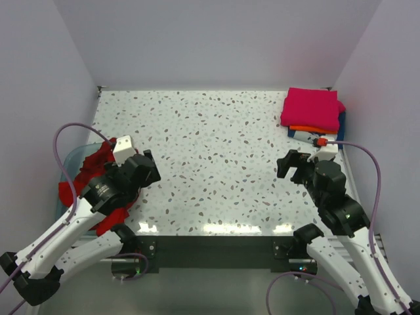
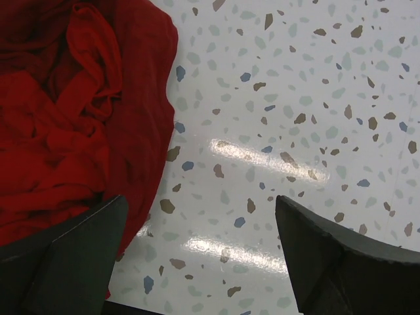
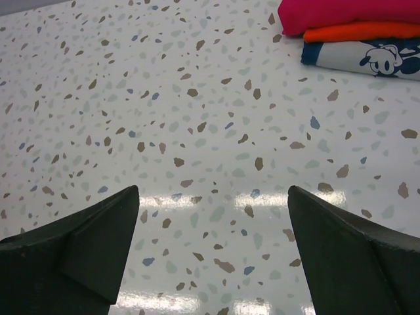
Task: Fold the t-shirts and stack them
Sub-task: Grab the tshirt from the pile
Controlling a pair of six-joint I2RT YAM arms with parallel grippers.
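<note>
The left gripper moves down and to the left in the top view next, onto the red t-shirt's bunched folds, since they lie below it on that side.
A crumpled bright red t-shirt [image 1: 88, 178] lies heaped at the table's left edge, partly under my left arm. In the left wrist view the red t-shirt [image 2: 65, 118] fills the left side, with its edge on the tabletop. My left gripper [image 1: 146, 165] [image 2: 200, 200] is open and empty, right beside the red cloth. A folded stack sits at the back right: a magenta t-shirt [image 1: 312, 108] [image 3: 348, 13] on top, an orange one [image 3: 361, 31] under it, and a white one with blue print [image 3: 367, 56] at the bottom. My right gripper [image 1: 289, 163] [image 3: 213, 190] is open and empty, in front of the stack.
A translucent teal tub [image 1: 65, 161] stands on the table, at its left edge, under the red cloth. The speckled tabletop [image 1: 210, 157] is walled in at the back and on both sides. A purple cable loops over each arm.
</note>
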